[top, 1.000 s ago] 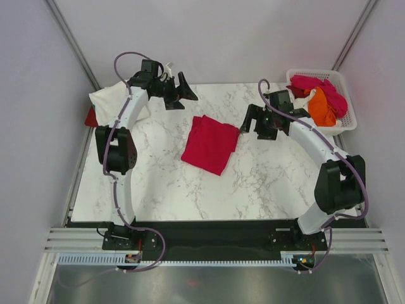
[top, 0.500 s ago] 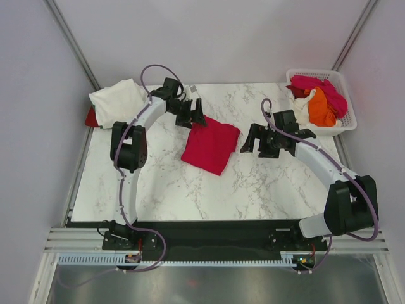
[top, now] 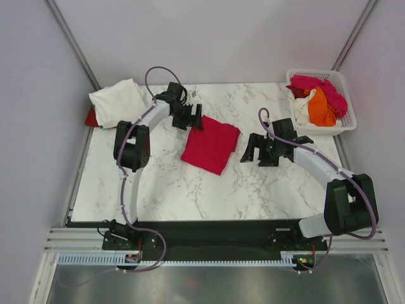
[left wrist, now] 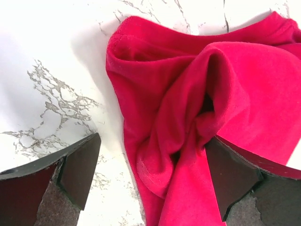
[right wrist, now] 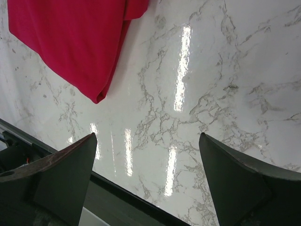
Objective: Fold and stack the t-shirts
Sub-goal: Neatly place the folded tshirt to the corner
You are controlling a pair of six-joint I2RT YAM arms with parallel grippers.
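Observation:
My left gripper stays low in place next and closes its fingers across the bunched red fold (top: 196,129) (left wrist: 168,149) at the shirt's far corner, since the fold lies between them.
A folded crimson-red t-shirt (top: 211,145) lies in the middle of the marble table. My left gripper (top: 195,118) is open at the shirt's far left corner. In the left wrist view its fingers (left wrist: 77,169) straddle a bunched fold of the red cloth (left wrist: 188,127), one on each side, without pinching it. My right gripper (top: 248,152) is open and empty, just right of the shirt; its wrist view shows the shirt's edge (right wrist: 75,42) at top left. A cream-white shirt (top: 117,98) lies at the far left over a bit of red cloth (top: 90,118).
A white lattice basket (top: 347,120) at the far right holds pink (top: 319,84), orange (top: 321,107) and white shirts. The table's dark front edge (right wrist: 122,200) shows in the right wrist view. Grey walls close both sides.
My left gripper swung from the far edge down to the red shirt's far left corner. My right gripper moved nearer and slightly away from the shirt.

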